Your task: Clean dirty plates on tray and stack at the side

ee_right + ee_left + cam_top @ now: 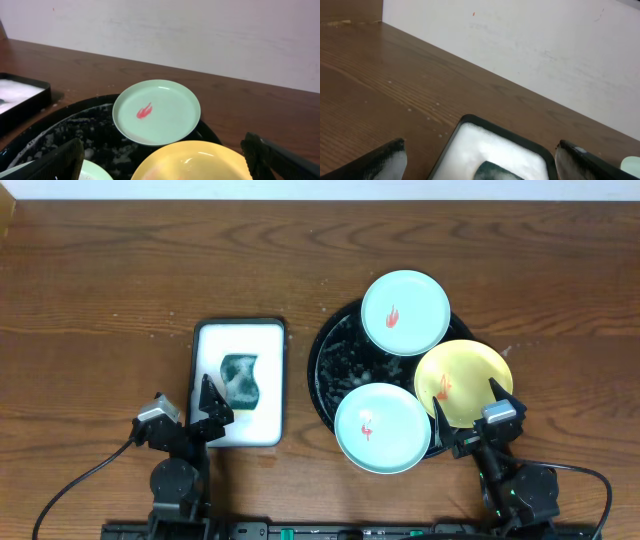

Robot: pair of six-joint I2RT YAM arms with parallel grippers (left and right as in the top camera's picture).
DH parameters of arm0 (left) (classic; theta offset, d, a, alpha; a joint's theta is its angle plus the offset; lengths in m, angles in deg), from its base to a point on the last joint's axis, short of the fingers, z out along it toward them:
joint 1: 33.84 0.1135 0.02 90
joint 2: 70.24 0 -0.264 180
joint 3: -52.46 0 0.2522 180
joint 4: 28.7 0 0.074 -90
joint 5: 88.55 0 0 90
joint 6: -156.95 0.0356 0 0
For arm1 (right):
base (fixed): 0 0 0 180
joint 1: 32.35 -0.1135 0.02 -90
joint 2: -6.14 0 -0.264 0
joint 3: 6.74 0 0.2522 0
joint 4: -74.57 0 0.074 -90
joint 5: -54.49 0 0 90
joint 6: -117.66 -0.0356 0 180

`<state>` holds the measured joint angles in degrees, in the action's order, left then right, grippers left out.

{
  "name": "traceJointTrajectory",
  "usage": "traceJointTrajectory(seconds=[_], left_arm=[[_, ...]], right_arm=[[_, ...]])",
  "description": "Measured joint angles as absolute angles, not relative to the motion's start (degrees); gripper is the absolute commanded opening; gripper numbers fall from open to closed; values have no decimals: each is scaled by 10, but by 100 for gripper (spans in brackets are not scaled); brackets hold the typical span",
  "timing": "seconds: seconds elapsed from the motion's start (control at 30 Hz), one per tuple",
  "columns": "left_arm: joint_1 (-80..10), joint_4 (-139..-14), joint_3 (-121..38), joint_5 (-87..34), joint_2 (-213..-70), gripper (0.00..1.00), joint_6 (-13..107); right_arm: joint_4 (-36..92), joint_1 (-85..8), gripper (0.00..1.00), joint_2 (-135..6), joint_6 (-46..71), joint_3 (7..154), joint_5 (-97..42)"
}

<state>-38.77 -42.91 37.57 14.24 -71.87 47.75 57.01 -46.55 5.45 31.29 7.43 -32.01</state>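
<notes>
The right gripper rises outward, tips downward and lowers onto the smeared far green plate's rim opposite the sponge tray [238, 382] next. That plate lies beyond the yellow one.
Three plates lie on the round black tray [330, 360], which has white suds. One mint-green plate [405, 312] sits at the tray's far side, a second mint-green plate [382, 428] at its near side, and a yellow plate [463, 382] at its right. Each has a red smear. My right gripper [463, 406] is open and empty, just near the yellow plate [195, 162]; the far green plate [156, 112] lies ahead of it. My left gripper [208, 393] is open and empty over the near end of the white sponge tray [238, 382].
A green soapy sponge [240, 379] lies in the white rectangular dark-rimmed tray [495, 150]. Bare wooden table [100, 290] spreads to the left and behind. A white wall [530, 45] stands beyond the table's far edge.
</notes>
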Motion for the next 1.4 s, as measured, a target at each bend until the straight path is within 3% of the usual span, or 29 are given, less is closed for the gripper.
traceJointTrajectory(seconds=[0.43, 0.77, 1.0, 1.23, 1.4], left_arm=[[-388, -429, 376, 138, -719, 96, 477], [-388, -404, 365, 50, -725, 96, 477], [-388, -567, 138, 16, -866, 96, 477], [-387, -797, -154, -8, -1119, 96, 481], [-388, -900, -248, -15, -1269, 96, 484]], right_arm=[[573, -465, 99, 54, 313, 74, -318], [556, -465, 99, 54, 317, 103, -267], [439, -464, 99, -51, 347, 330, -251], [208, -464, 99, -296, 339, 588, -216], [65, -464, 99, -471, 337, 738, -193]])
